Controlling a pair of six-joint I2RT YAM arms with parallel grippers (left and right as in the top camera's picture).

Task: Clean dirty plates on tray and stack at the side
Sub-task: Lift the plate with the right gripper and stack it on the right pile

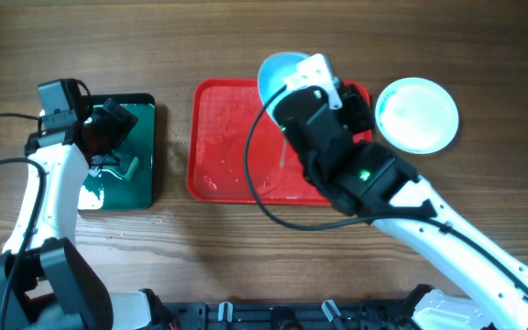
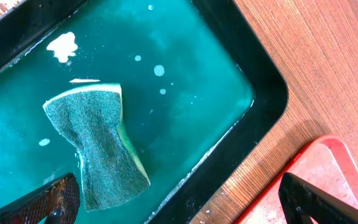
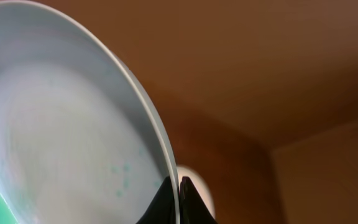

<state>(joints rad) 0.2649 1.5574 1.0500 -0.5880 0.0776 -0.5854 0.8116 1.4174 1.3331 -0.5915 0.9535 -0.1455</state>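
My right gripper needs to carry my plate over level next, then lower it and let it go, because the second plate [image 1: 417, 115] lies flat below that gripper, to its right in the overhead view.
My right gripper [image 3: 179, 200] is shut on the rim of a pale aqua plate [image 3: 61, 137] with small teal specks. It holds the plate tilted on edge above the back of the red tray [image 1: 218, 137]. The same plate [image 1: 278, 73] shows in the overhead view in front of the right gripper [image 1: 293, 87]. A second plate [image 1: 417, 113] lies flat on the table to the right of the tray. I see no third plate. My left gripper [image 2: 182, 208] is open and empty above the dark green tray, next to a green sponge [image 2: 98, 143].
The dark green tray [image 1: 145, 188] holds teal soapy water and the sponge [image 1: 134, 170] at the left. Its right rim [image 2: 260, 118] lies close to the red tray's corner [image 2: 331, 168]. The red tray's floor is wet. Cables run along the left edge.
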